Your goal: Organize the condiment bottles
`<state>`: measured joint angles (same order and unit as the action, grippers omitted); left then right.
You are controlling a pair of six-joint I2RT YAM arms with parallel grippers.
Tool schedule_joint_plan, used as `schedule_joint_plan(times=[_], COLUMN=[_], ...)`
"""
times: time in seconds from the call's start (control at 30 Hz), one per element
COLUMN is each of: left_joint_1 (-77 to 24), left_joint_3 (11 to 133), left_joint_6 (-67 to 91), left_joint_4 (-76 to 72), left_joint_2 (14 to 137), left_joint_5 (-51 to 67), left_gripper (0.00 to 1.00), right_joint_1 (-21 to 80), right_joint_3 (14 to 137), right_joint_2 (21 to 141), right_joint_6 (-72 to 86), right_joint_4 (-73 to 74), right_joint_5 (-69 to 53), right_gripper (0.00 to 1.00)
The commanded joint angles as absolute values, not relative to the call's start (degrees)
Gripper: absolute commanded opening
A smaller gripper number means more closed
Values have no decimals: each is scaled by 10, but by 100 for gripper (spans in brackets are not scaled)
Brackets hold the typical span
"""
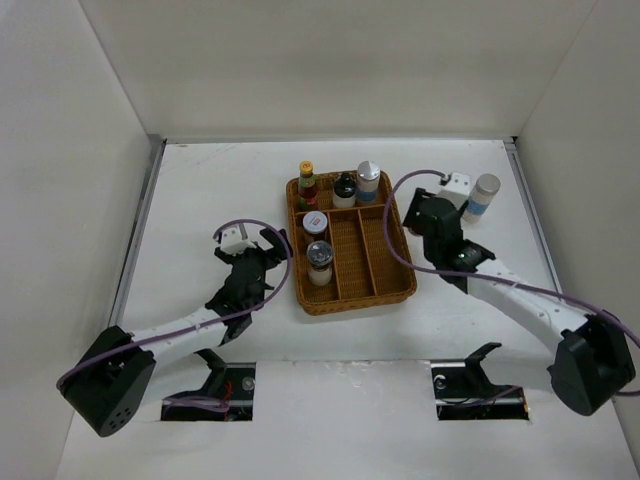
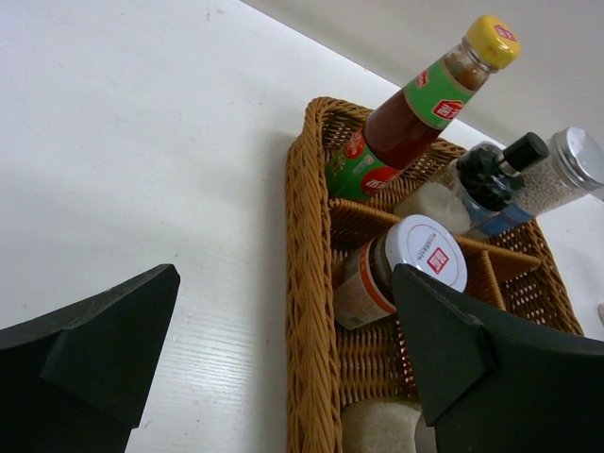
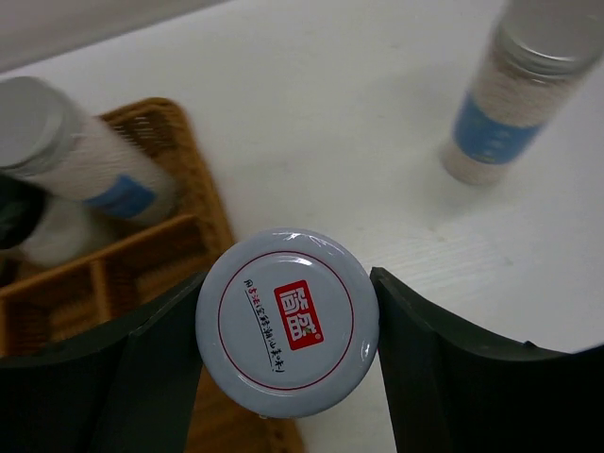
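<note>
The bare end of the tray's section by the grey-lidded shaker is below my right gripper, to its left in the top view. My right gripper will move across, lower the white-lidded jar and let it go there.
My right gripper (image 3: 285, 326) is shut on a white-lidded jar (image 3: 288, 321), one finger pressing each side of its lid, at the right edge of the wicker tray (image 3: 203, 203). From above, that gripper (image 1: 415, 215) hides the jar. A white cylinder with a blue band (image 1: 481, 198) stands on the table to its right. In the tray's back row stand a yellow-capped red-green bottle (image 1: 306, 185), a dark bottle (image 1: 345, 188) and a grey-lidded shaker (image 1: 368, 182). Another white-lidded jar (image 1: 315, 224) and a clear shaker (image 1: 319, 262) fill the left compartment. My left gripper (image 1: 265, 262) is open, straddling the tray's left wall (image 2: 307, 311).
The brown wicker tray (image 1: 375, 270) sits mid-table, its two long right compartments bare. White walls enclose the table on three sides. Two cut-outs lie at the near edge by the arm bases.
</note>
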<state>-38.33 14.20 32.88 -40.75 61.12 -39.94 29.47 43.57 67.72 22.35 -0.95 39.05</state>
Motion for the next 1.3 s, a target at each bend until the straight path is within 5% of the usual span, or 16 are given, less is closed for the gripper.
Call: schedule_joint_plan(times=[0.0, 0.23, 0.7, 0.93, 1.07, 1.27], left_joint_1=[-374, -357, -356, -355, -356, -359], left_joint_3=[134, 123, 127, 125, 124, 124], left_joint_6=[338, 343, 345, 346, 346, 350], left_joint_4=[-442, -443, -452, -456, -457, -458], left_joint_2=[608, 594, 613, 611, 606, 609], left_joint_5=[-396, -395, -381, -377, -374, -370], left_gripper=[100, 100, 100, 100, 100, 100], right_joint_1=[359, 392, 341, 341, 341, 293], right_joint_3=[517, 602, 570, 574, 575, 539], right_joint_2=[722, 845, 944, 961, 906, 773], right_joint_6=[216, 208, 213, 213, 202, 196], right_joint_4=[-89, -141, -197, -195, -175, -134], right_joint_5=[367, 327, 310, 319, 327, 355], right_gripper=[48, 47, 50, 69, 92, 96])
